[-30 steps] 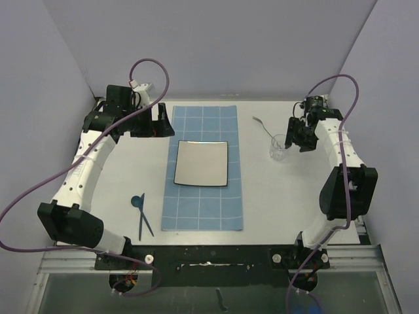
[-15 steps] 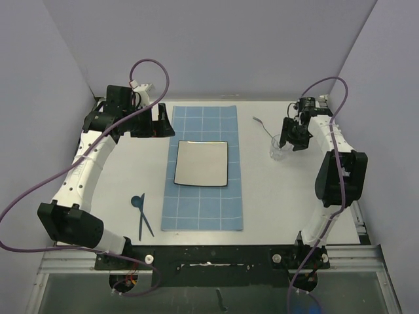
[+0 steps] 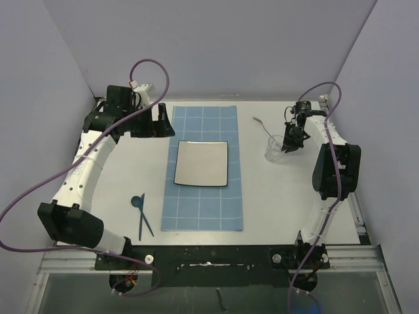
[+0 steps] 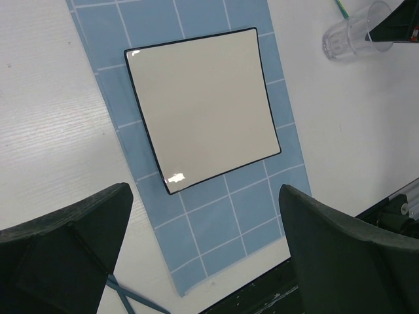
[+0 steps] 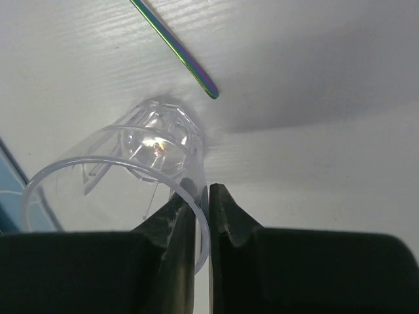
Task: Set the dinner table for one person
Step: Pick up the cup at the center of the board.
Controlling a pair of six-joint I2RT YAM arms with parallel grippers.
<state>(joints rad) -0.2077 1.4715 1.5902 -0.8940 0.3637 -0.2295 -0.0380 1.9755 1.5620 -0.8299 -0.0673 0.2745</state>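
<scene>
The mat's far corner by the iridescent utensil is bare, so my right gripper will next lift the glass point(image 3: 275, 149) outward, then lower it onto that corner and let go.
On the white dinner table point(image 3: 275, 196) lies a blue gridded mat point(image 3: 203, 196) with a square, dark-rimmed plate point(image 3: 201, 163) on it. A clear glass point(image 3: 275, 149) stands upright to the right of the mat. My right gripper point(image 3: 289, 144) is shut on the glass's right wall. In the right wrist view one finger point(image 5: 175, 226) is inside the rim of the glass point(image 5: 111, 176) and the other is outside it. My left gripper point(image 3: 159, 122) hangs open above the table's back left, left of the mat point(image 4: 222, 209) and plate point(image 4: 200, 108), and holds nothing.
A thin iridescent utensil point(image 3: 262, 124) lies behind the glass, and its handle point(image 5: 173, 49) shows in the right wrist view. Two dark blue utensils point(image 3: 143, 212) lie crossed left of the mat's near end. A black rail point(image 3: 209, 252) runs along the near edge.
My right gripper has moved in over the glass and shut on its right wall. The glass has shifted slightly left. The left arm has not moved.
</scene>
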